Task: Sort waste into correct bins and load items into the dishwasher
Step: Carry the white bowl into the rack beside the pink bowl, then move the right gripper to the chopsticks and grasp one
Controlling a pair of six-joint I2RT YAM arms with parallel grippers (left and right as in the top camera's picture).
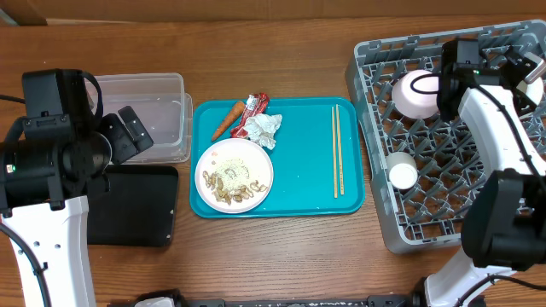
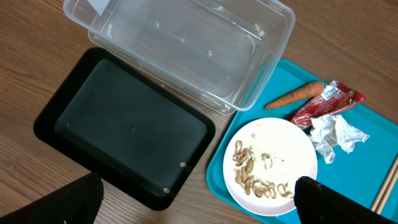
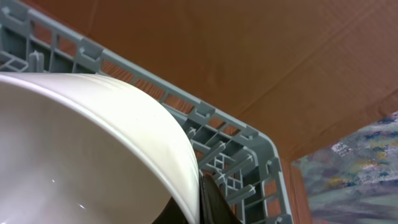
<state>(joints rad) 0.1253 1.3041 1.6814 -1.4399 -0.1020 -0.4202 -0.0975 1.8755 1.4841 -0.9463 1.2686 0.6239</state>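
The white bowl (image 1: 415,94) hangs away from the pale pink bowl, so next I will shift my right gripper toward that bowl, lower and open.
My right gripper (image 1: 444,85) is shut on the rim of a white bowl (image 1: 415,94) over the far part of the grey dish rack (image 1: 444,205). The bowl's rim fills the right wrist view (image 3: 93,137), pinched between the fingers (image 3: 202,199). A small white cup (image 1: 402,173) sits in the rack. My left gripper (image 1: 138,130) is open and empty above the clear tub (image 1: 162,94) and black tray (image 1: 136,205). The plate with food scraps (image 1: 234,175), carrot (image 1: 227,120), red wrapper (image 1: 254,109), tissue (image 1: 263,130) and chopsticks (image 1: 337,149) lie on the teal tray (image 1: 299,170).
In the left wrist view the clear tub (image 2: 186,43) and black tray (image 2: 124,124) sit side by side, both holding nothing, with the plate (image 2: 273,165) to their right. A cardboard wall stands behind the rack (image 3: 249,43).
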